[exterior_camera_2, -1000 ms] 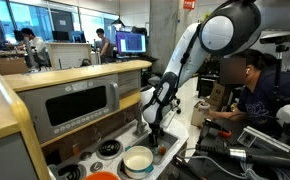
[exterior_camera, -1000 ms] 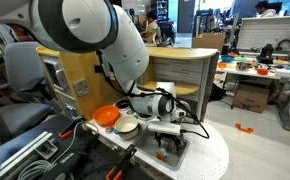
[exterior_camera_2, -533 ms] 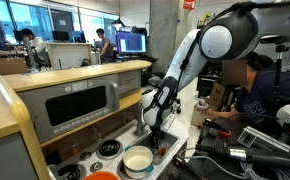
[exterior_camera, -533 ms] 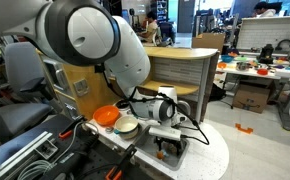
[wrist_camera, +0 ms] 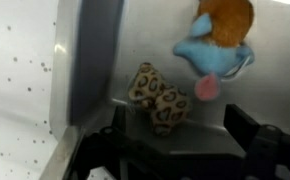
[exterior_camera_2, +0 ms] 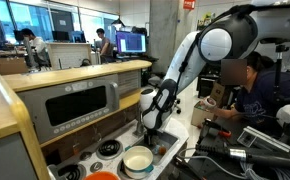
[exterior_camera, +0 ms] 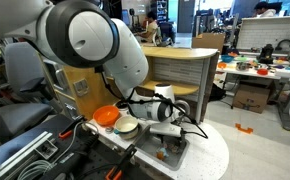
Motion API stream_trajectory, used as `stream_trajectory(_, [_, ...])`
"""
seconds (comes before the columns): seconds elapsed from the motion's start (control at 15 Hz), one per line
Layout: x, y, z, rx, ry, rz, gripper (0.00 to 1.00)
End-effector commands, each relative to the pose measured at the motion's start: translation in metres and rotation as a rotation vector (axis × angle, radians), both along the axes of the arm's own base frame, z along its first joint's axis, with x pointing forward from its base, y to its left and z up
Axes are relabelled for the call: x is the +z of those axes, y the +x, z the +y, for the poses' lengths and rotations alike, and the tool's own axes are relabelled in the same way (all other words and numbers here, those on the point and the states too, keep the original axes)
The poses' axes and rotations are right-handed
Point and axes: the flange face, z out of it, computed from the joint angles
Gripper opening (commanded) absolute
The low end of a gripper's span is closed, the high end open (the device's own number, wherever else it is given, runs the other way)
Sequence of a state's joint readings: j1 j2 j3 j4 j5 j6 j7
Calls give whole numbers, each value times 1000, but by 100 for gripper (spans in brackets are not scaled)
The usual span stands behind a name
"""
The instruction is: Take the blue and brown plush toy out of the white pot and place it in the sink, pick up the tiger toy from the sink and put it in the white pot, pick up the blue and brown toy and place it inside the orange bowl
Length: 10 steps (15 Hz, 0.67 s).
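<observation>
The leopard-print toy is below my gripper, between its open fingers in the wrist view, so I need to lower onto the toy's spotted near end (wrist_camera: 166, 114) and close.
In the wrist view the grey sink (wrist_camera: 145, 35) holds two toys. The leopard toy (wrist_camera: 157, 98), yellowish-brown with dark spots, lies in the middle. The blue and brown plush toy (wrist_camera: 220, 40) lies beyond it at the upper right. My gripper (wrist_camera: 185, 140) is open and empty, just above the sink, with the leopard toy near its left finger. In both exterior views the gripper (exterior_camera: 167, 143) (exterior_camera_2: 153, 136) points down into the sink (exterior_camera: 175, 153). The white pot (exterior_camera: 127, 126) (exterior_camera_2: 138, 160) and the orange bowl (exterior_camera: 105, 115) stand beside it.
The white speckled counter (wrist_camera: 15, 90) surrounds the sink. A toy microwave unit (exterior_camera_2: 80, 105) stands behind the counter. Black cables and equipment (exterior_camera: 45, 150) lie in front of the orange bowl. A person (exterior_camera_2: 247, 95) sits nearby.
The arm has shifted slightly and the gripper has dropped a little toward the sink. It stays open, and the toys have not moved.
</observation>
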<state>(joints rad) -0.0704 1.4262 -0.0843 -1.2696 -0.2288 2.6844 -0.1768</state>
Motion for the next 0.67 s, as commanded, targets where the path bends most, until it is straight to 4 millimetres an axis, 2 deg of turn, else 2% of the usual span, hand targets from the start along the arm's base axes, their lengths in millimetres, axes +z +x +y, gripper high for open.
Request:
stream_trajectory(0.0, [13,7,8,53,-6,-72,100])
stream_trajectory(0.2, [6,2,6,47,-12,-54,100])
stream_trajectory(0.27, [4,1,6,44,-8,-41,75])
stream_trajectory(0.33, [3,0,5,40,-8,-38,74])
stream_trajectory(0.4, [3,0,4,35,-6,-35,68])
stream_trajectory(0.6, [2,-5,3,34,-1,-21,42])
